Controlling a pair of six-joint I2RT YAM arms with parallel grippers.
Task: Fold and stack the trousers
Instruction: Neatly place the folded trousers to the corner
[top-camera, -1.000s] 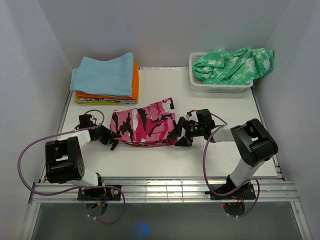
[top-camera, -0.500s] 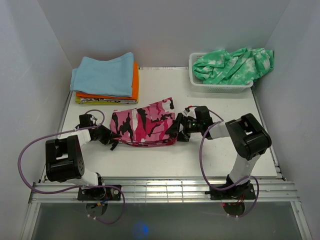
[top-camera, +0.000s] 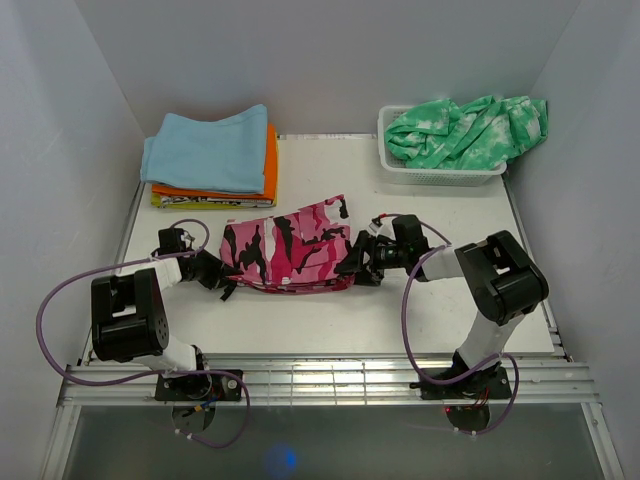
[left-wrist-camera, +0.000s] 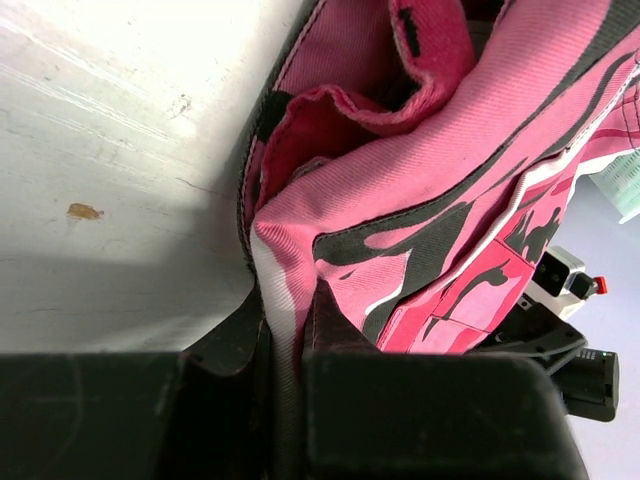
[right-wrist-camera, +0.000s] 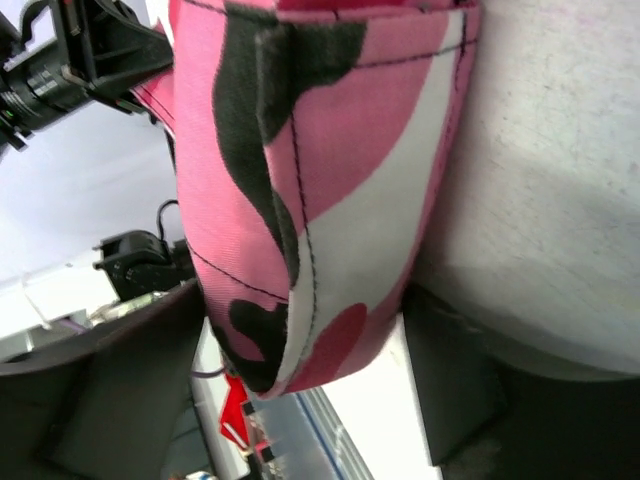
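Observation:
My left gripper raises the already folded trousers outward over the light blue top of the stack (top-camera: 207, 153) next, then lowers them to release.
The pink camouflage trousers (top-camera: 290, 255) lie folded into a compact bundle in the middle of the white table (top-camera: 420, 310). My left gripper (top-camera: 214, 271) is at the bundle's left end, shut on a fold of the fabric. In the left wrist view the trousers (left-wrist-camera: 420, 190) stretch from the middle to the upper right, with bare white table at the left, and a white-and-pink edge is pinched in the left gripper (left-wrist-camera: 285, 345). My right gripper (top-camera: 358, 263) is at the bundle's right end, open. In the right wrist view the trousers' (right-wrist-camera: 320, 200) thick folded edge sits between the wide-spread fingers (right-wrist-camera: 450, 385) of the right gripper (right-wrist-camera: 300, 370).
A stack of folded clothes (top-camera: 210, 155), light blue on orange on yellow, sits at the back left. A white basket (top-camera: 440, 172) at the back right holds a green-and-white tie-dye garment (top-camera: 465, 130). White walls close in both sides.
My right gripper has slid left, up against the trousers' right end, with its fingers now round the folded edge. The left gripper and the bundle have stayed put.

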